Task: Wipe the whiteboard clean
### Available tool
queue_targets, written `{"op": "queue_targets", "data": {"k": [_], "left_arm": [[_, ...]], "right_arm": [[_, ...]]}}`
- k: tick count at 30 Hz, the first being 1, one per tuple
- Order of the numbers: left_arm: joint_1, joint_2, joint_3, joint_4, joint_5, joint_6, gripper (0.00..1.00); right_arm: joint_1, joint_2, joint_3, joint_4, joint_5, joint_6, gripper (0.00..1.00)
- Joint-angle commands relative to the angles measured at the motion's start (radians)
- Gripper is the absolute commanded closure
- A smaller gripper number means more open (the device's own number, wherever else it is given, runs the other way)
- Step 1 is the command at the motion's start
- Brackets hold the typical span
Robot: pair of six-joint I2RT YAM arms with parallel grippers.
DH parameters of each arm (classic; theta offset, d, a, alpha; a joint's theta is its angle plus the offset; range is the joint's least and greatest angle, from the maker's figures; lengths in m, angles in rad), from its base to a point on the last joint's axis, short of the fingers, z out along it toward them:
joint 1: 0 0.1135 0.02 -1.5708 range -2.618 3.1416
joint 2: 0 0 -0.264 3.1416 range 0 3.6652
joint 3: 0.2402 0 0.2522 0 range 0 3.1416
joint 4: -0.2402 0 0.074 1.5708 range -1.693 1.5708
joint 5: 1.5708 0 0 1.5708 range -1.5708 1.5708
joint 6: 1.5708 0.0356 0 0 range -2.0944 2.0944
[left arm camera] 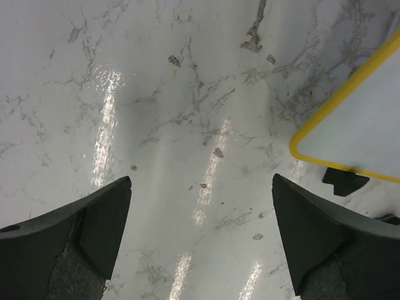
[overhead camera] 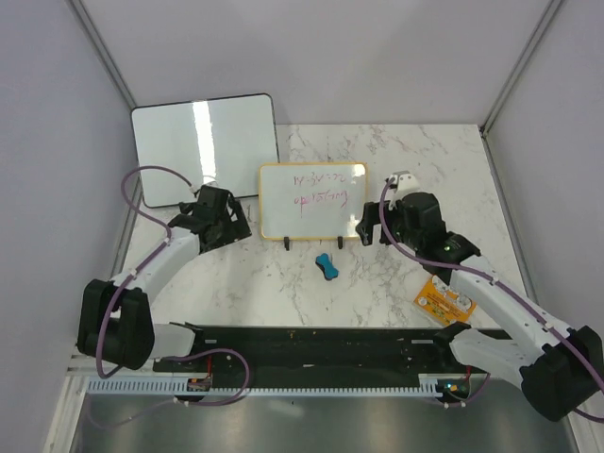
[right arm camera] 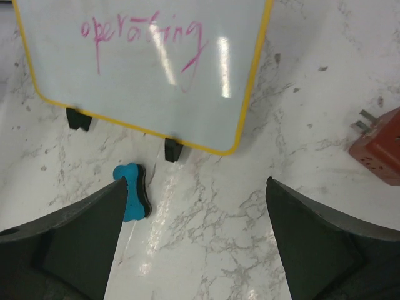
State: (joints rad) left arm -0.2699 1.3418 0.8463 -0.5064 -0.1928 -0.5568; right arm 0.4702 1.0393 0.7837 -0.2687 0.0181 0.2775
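The right gripper moves back, to the left in the top view and down over the blue eraser's narrow middle (overhead camera: 327, 266) (right arm camera: 133, 193) next, as it's slimmer than both eraser ends.
The small whiteboard (overhead camera: 313, 200) with a yellowish frame stands on black feet at the table's middle, with pink-red handwriting on it. It also shows in the right wrist view (right arm camera: 150, 69), and its corner shows in the left wrist view (left arm camera: 362, 125). A blue bone-shaped eraser (overhead camera: 327, 265) lies in front of it and shows in the right wrist view (right arm camera: 132, 191). My left gripper (overhead camera: 226, 219) is open and empty, just left of the board. My right gripper (overhead camera: 370, 225) is open and empty, just right of the board, with bare marble between its fingers.
A larger blank glossy board (overhead camera: 206, 146) with a black edge leans at the back left. An orange packet (overhead camera: 444, 301) lies at the right under my right arm. A red block (right arm camera: 378, 147) sits at the right in the right wrist view. Grey walls enclose the table.
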Motion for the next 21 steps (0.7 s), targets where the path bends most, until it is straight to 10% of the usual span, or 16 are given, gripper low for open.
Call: {"op": "queue_targets", "data": {"k": [1,21], "left_arm": [[0.003,-0.150,-0.033,0.109,0.127,0.047,0.01],[0.003,-0.291,-0.133,0.278,0.388,0.130,0.01]], "right_arm": [[0.117,0.027,-0.008,-0.038,0.072,0.025,0.02],[0.505,0.274,0.089,-0.127,0.246,-0.017,0.05]]}}
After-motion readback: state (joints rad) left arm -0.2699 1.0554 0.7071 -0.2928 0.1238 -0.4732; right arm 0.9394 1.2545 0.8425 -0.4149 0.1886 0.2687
